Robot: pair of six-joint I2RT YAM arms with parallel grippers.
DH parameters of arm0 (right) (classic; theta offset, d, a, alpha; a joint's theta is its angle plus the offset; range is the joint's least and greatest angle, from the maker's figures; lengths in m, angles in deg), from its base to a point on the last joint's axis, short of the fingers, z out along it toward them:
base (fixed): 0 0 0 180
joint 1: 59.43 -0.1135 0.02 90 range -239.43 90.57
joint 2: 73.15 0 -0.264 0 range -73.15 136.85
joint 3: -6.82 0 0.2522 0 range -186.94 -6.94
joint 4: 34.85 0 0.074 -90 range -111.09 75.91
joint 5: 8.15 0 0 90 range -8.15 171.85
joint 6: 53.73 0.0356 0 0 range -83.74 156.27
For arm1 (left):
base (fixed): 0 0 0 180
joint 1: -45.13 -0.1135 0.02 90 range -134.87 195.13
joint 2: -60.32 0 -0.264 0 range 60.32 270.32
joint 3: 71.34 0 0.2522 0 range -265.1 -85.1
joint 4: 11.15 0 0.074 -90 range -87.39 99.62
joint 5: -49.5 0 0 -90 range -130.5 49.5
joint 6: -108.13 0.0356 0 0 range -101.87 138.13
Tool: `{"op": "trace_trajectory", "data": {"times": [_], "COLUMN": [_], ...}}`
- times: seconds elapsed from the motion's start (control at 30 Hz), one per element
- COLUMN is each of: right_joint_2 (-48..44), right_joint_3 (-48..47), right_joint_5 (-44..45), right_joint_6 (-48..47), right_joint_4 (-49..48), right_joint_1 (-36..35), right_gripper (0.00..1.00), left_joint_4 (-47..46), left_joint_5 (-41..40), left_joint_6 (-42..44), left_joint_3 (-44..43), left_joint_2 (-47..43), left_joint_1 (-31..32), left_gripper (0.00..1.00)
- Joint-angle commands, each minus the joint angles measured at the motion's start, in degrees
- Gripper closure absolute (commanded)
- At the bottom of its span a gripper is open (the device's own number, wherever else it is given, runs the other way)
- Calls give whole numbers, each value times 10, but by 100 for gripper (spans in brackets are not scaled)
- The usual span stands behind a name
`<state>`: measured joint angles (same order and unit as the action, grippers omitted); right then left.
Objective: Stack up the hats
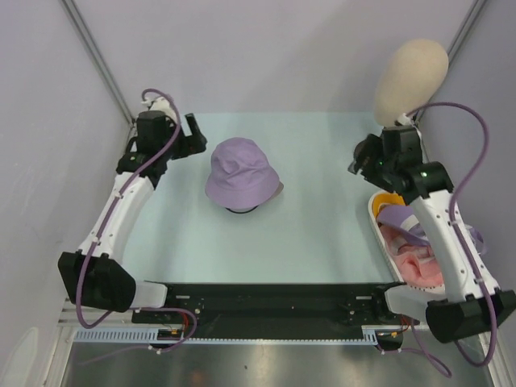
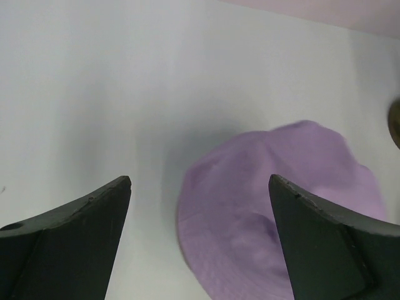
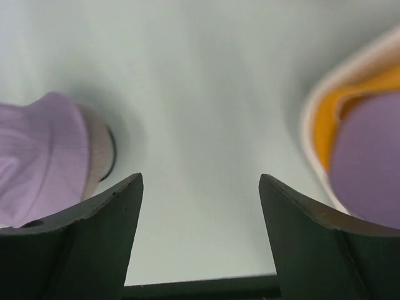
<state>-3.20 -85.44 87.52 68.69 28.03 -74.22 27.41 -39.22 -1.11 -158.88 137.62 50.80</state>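
Note:
My right gripper has the purple cap's exposed edge below it, to its right in the top view. Next, it will move back over the basket and down onto that edge.
A lavender hat sits crown up in the middle of the table, over something beige with a dark rim. My left gripper hangs open to the hat's left, holding nothing. In the left wrist view the lavender hat lies below and right of the open left gripper. My right gripper is open and holds nothing, between the hat and a white basket. The basket holds an orange hat and a pink hat. In the right wrist view the right gripper is over bare table, with the lavender hat left and the orange hat right.
A purple cap lies in the basket between the orange and pink hats, also seen as the purple cap in the right wrist view. A beige mannequin head stands at the back right corner. Grey walls close in the table on three sides.

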Motion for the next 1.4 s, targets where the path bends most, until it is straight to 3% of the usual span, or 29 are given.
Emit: {"op": "trace_trajectory", "data": {"times": [0.0, 0.17, 0.4, 0.73, 1.07, 1.13, 1.17, 1.23, 1.27, 1.37], "right_joint_2": [-69, -123, -168, -185, -170, -162, -160, -156, -156, -162], "right_joint_3": [-8, 27, 123, 205, 270, 278, 280, 287, 288, 284], "right_joint_5": [137, 136, 59, 54, 72, 78, 81, 87, 87, 66], "right_joint_6": [73, 103, 159, 257, 294, 284, 279, 260, 254, 230], "right_joint_4": [199, 258, 201, 126, 66, 51, 48, 42, 41, 36], "right_joint_1": [33, 122, 210, 257, 269, 269, 269, 269, 269, 269], "right_gripper": [20, 20, 19, 21, 25, 35, 46, 59, 74, 100], "left_joint_4": [13, 7, 3, 4, 0, -3, -4, -15, -18, -22], "left_joint_5": [-54, -65, -65, -79, -73, -62, -59, -51, -49, -44], "left_joint_6": [54, 53, 36, 34, 49, 62, 68, 91, 108, 139], "left_joint_3": [-56, -63, -37, -29, -29, -31, -35, -36, -38, -51], "left_joint_2": [-27, -34, -43, -65, -63, -59, -58, -58, -57, -47], "left_joint_1": [85, 148, 192, 203, 203, 203, 205, 210, 217, 243], "left_gripper": [4, 4, 4, 4, 3, 4, 4, 4, 4, 4]}}
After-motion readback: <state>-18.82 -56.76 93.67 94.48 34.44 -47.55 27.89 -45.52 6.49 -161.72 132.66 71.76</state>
